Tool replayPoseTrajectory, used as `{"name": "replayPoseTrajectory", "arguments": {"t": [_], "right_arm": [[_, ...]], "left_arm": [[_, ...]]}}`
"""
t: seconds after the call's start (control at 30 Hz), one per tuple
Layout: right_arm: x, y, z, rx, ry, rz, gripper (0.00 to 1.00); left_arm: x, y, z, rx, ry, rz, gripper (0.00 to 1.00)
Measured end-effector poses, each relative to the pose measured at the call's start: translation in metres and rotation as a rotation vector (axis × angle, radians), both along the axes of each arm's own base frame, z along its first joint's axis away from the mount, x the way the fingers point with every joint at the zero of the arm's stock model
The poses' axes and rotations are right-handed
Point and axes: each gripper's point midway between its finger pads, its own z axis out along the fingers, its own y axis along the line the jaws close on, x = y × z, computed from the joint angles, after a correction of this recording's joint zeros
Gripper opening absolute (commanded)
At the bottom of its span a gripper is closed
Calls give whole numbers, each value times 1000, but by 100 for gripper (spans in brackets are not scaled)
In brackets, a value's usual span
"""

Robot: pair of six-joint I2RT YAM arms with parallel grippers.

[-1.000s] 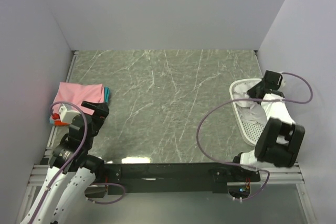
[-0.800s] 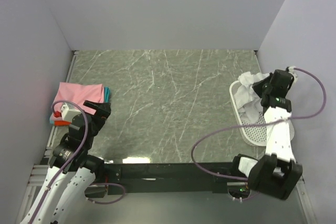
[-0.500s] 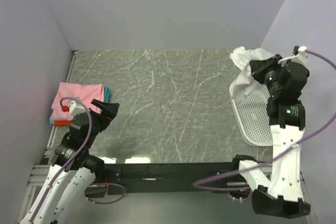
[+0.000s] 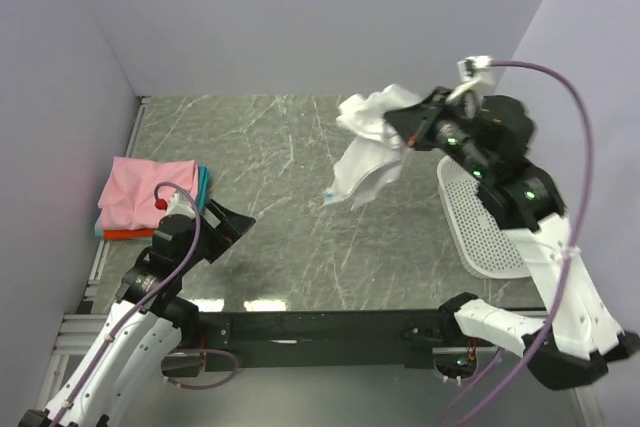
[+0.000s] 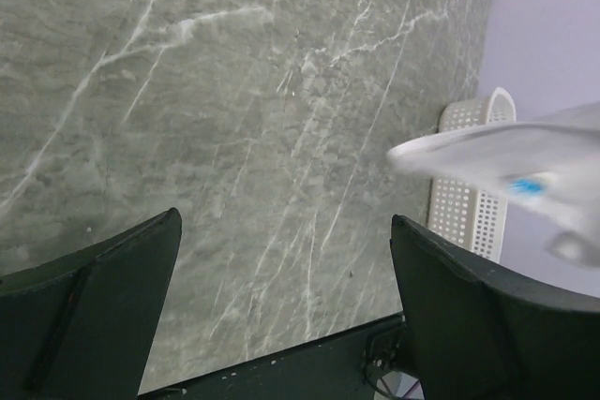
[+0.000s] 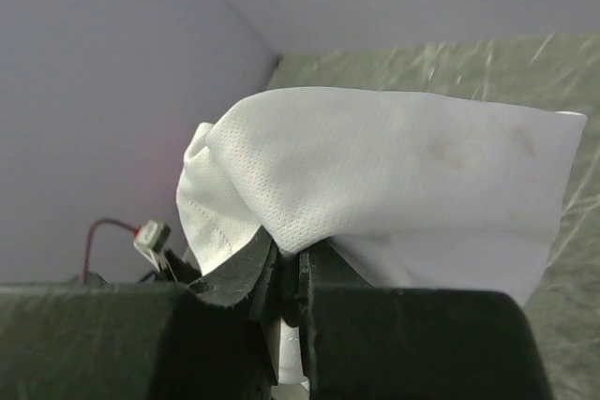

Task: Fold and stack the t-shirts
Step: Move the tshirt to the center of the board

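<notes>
The bare middle of the table is below my right gripper and to its left in the top view. Next, my right gripper needs to go down that way and let go of the shirt.
My right gripper (image 4: 398,127) is shut on the white t-shirt (image 4: 365,152) and holds it in the air above the middle right of the table; its blue label hangs at the lower edge. In the right wrist view the white cloth (image 6: 394,175) is pinched between the closed jaws (image 6: 292,269). In the left wrist view the shirt (image 5: 506,152) shows at the right. A folded pile with the pink shirt (image 4: 150,190) on top, teal (image 4: 205,180) and orange-red (image 4: 125,234) below, lies at the left edge. My left gripper (image 4: 235,222) is open and empty beside that pile, low over the table.
The white perforated basket (image 4: 485,227) stands at the right edge, with nothing in it that I can see; it also shows in the left wrist view (image 5: 469,203). Lilac walls close in the table at the left, back and right. The dark marble table (image 4: 300,237) lies between the arms.
My right arm has lifted the white t-shirt out of the basket and swung it up and to the left over the table. My left gripper has moved a little to the right.
</notes>
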Motion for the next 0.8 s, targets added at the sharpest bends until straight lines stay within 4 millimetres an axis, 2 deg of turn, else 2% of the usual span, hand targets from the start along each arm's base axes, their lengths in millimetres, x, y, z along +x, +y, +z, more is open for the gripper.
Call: {"name": "replayPoseTrajectory", "arguments": {"t": [0.1,0.17,0.27,0.43,0.57,0.67,0.8], "right_arm": [[6,37,-37,-49,88,86,0],[7,64,-68,-97,153,137,0],[0,94,-110,-157,227,191,0],[-6,115,-157,-184,303,198,0],[7,129,-183,-188,350,179,0],[23,139,-210,-215,394,147,1],[36,135,-251,-258,469,89,5]], "left_arm": [[-4,1,3,-9,-10,-1,99],[-7,2,5,-18,-17,4,99],[-11,5,6,-27,-19,16,99],[-16,6,5,-35,-9,21,99],[-17,6,-3,-33,18,23,99],[-18,5,-13,-27,56,20,99],[-19,3,-27,-17,111,15,99]]}}
